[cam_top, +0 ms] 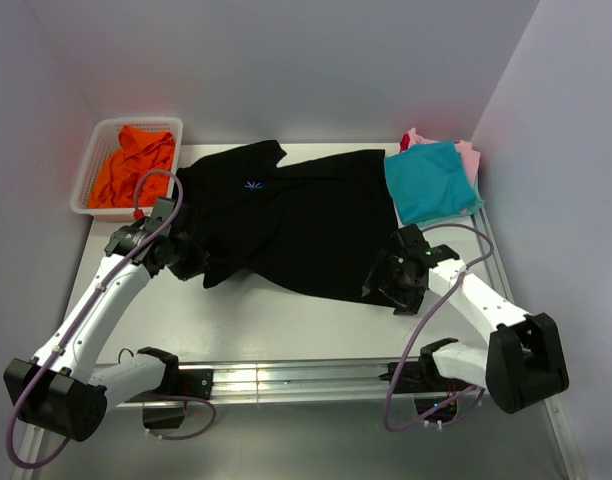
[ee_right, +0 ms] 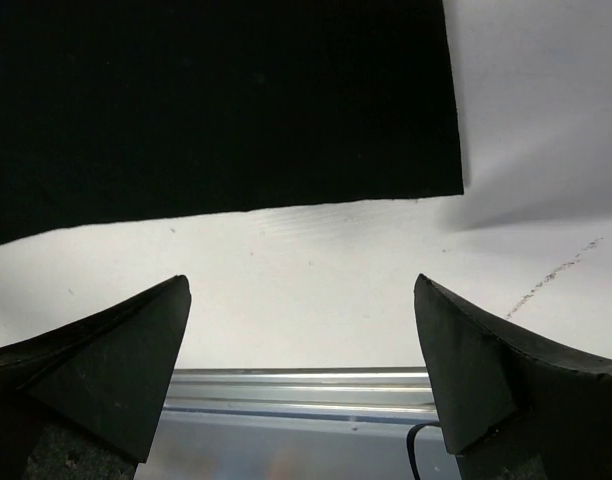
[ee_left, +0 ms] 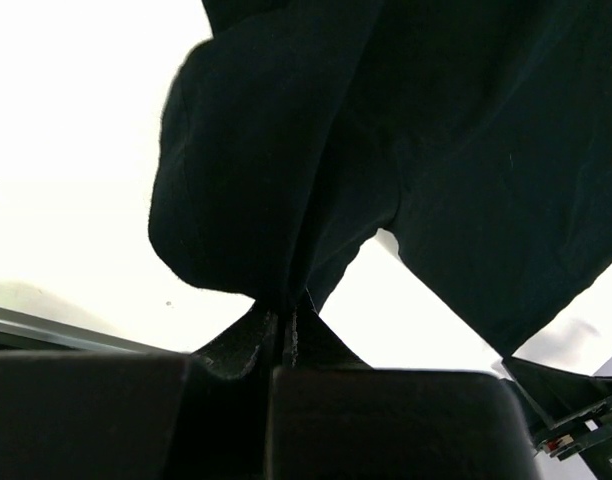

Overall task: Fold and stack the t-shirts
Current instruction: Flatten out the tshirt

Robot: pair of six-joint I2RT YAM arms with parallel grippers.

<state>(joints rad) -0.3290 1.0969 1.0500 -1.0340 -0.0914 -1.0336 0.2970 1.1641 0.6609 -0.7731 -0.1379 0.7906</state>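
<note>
My right gripper should go down and outward to the black t-shirt's near hem corner [ee_right: 448, 184] and close on it, because that cloth is below and outward, still beyond the gripper's open fingers.
The large black t-shirt [cam_top: 296, 220] lies spread across the middle of the table, its light-blue logo [cam_top: 252, 184] facing up. My left gripper [cam_top: 189, 262] is shut on a bunched fold of the black t-shirt's left side [ee_left: 266, 200]; the cloth runs down into the closed jaws [ee_left: 286, 318]. My right gripper [cam_top: 386, 290] is open and empty, just off the shirt's near right corner. In the right wrist view the straight black hem [ee_right: 236, 120] lies beyond the spread fingers [ee_right: 301, 310]. A folded teal t-shirt [cam_top: 431, 182] rests on pink [cam_top: 469, 155] and red [cam_top: 405, 142] ones at the back right.
A white mesh basket [cam_top: 86, 205] at the back left holds an orange t-shirt [cam_top: 136, 165]. A metal rail [cam_top: 286, 380] runs along the table's near edge and shows in the right wrist view [ee_right: 296, 395]. Grey walls close in the back and both sides.
</note>
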